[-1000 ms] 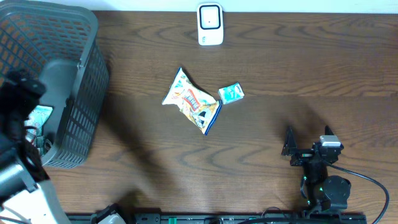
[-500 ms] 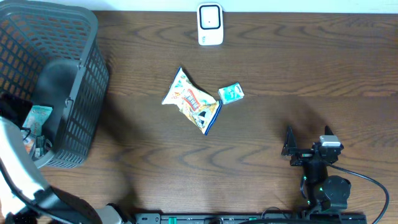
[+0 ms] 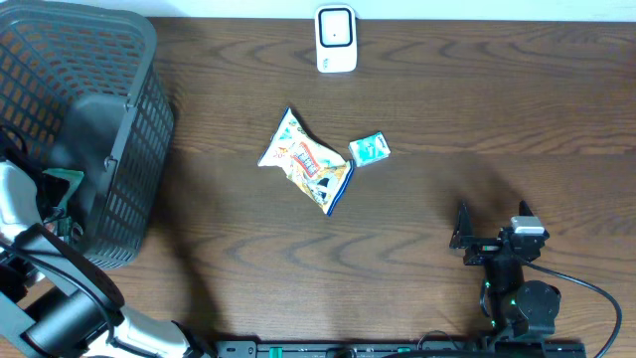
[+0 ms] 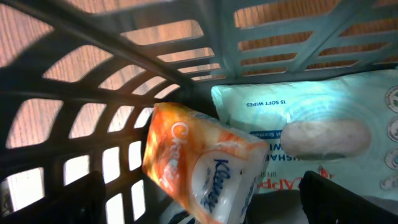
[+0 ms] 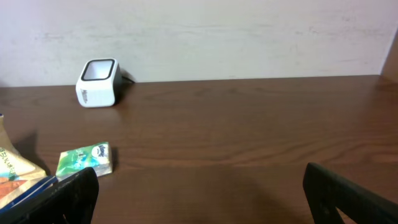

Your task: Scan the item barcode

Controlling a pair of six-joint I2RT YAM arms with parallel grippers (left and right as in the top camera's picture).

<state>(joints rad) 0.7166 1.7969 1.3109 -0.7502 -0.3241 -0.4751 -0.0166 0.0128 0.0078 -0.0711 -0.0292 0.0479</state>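
The left gripper will next go down deeper into the basket and close on the tissue pack's lower end (image 4: 198, 194), because that end of the pack is below, between the gripper's open fingers.
My left gripper (image 4: 202, 210) is down inside the grey basket (image 3: 139, 119), open, its dark fingers (image 4: 56, 199) wide apart. An orange and white tissue pack (image 4: 202, 162) lies tilted between them, unheld. Behind it lies a teal wet-wipes pack (image 4: 311, 134). No barcode shows on either. The white scanner (image 3: 336, 40) stands at the table's far edge; the right wrist view also shows the scanner (image 5: 97, 82). My right gripper (image 3: 493, 217) rests open near the front right with nothing in it.
A crumpled snack bag (image 3: 306, 161) and a small green box (image 3: 369, 149) lie mid-table. The right wrist view has the green box (image 5: 84, 160) ahead on the left. The basket's lattice wall (image 4: 124, 93) closes in on my left gripper.
My left arm has swung toward the basket's front-left corner and sunk lower into it. The right arm, snack bag and box have not moved.
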